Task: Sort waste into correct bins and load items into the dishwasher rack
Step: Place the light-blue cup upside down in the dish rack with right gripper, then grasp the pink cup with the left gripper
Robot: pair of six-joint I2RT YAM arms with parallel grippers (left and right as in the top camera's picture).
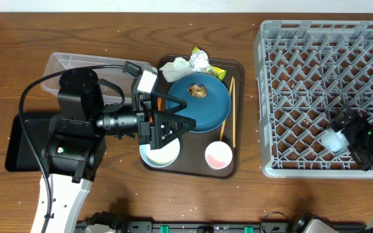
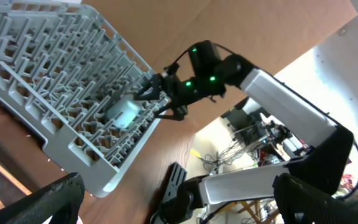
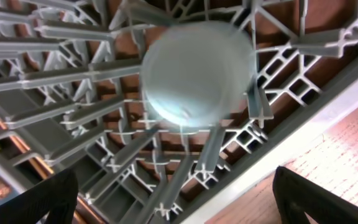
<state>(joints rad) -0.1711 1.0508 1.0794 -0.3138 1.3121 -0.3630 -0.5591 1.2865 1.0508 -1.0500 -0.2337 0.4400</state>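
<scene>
The pink-lined cup (image 1: 217,155) stands with its opening up, so I will turn my left gripper downward and lower it onto the cup's rim by the bowl.
A pale cup (image 1: 334,139) sits upside down on the pegs of the grey dishwasher rack (image 1: 322,65), near its front right corner. My right gripper (image 1: 353,141) stands open just above the cup, and its fingers (image 3: 328,199) are clear of the cup (image 3: 194,74). The left gripper (image 1: 177,127) hangs open and empty above the blue plate (image 1: 206,107) and the white bowl (image 1: 160,154). A brown food lump (image 1: 197,90) lies on the plate. A pink-lined cup (image 1: 217,155), chopsticks (image 1: 232,110), tissue (image 1: 175,66) and a green wrapper (image 1: 203,63) lie nearby.
These things rest on a dark brown serving tray (image 1: 238,71). A clear tub (image 1: 76,65) and a black tray (image 1: 21,142) sit at the left, partly under the left arm. The left wrist view shows the rack (image 2: 55,74) and the right arm (image 2: 278,93).
</scene>
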